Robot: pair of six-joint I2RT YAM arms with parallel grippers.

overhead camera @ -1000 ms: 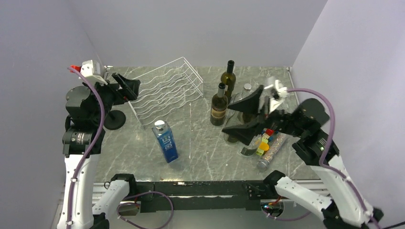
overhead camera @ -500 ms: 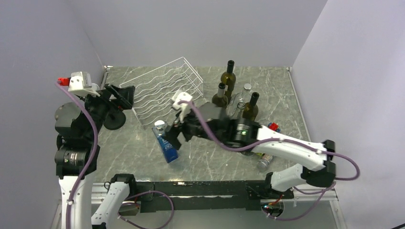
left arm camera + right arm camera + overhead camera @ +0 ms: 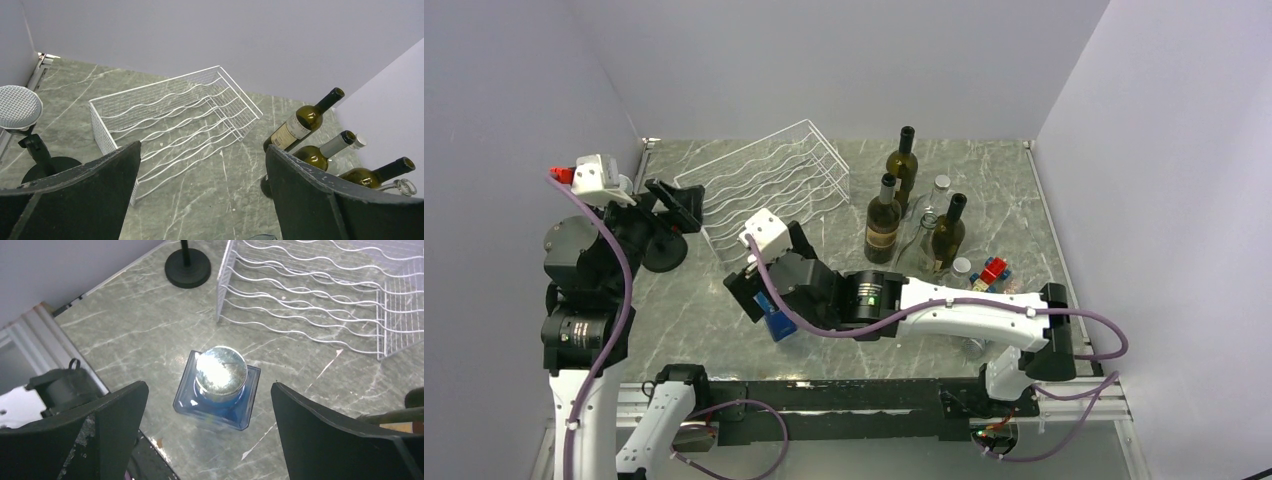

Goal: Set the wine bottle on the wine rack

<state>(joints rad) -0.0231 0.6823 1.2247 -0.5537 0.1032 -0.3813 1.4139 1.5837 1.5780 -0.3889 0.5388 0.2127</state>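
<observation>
The blue square bottle shows between my open fingers. Next, my right gripper should go down around the blue square bottle's body (image 3: pixel 778 323) (image 3: pixel 217 407) and close on its sides.
The white wire wine rack (image 3: pixel 764 185) lies at the back left; it also shows in the left wrist view (image 3: pixel 175 115) and the right wrist view (image 3: pixel 320 295). Three dark green wine bottles (image 3: pixel 883 222) (image 3: pixel 905 160) (image 3: pixel 946 235) stand upright at the back centre-right and also show in the left wrist view (image 3: pixel 300 125). My right gripper (image 3: pixel 759 285) is open and empty. It hangs directly above a blue square bottle with a silver cap (image 3: pixel 220 382), left of the wine bottles. My left gripper (image 3: pixel 679 200) is open and empty, raised at the rack's left end.
A black round-based microphone stand (image 3: pixel 664 250) stands left of the rack. A clear glass bottle (image 3: pixel 937 190) stands among the wine bottles. Coloured toy blocks (image 3: pixel 992 270) lie at the right. Walls close the left, back and right sides.
My right arm has swung from the right side across the table to the left and now hovers over the blue bottle. My left gripper has shifted slightly left.
</observation>
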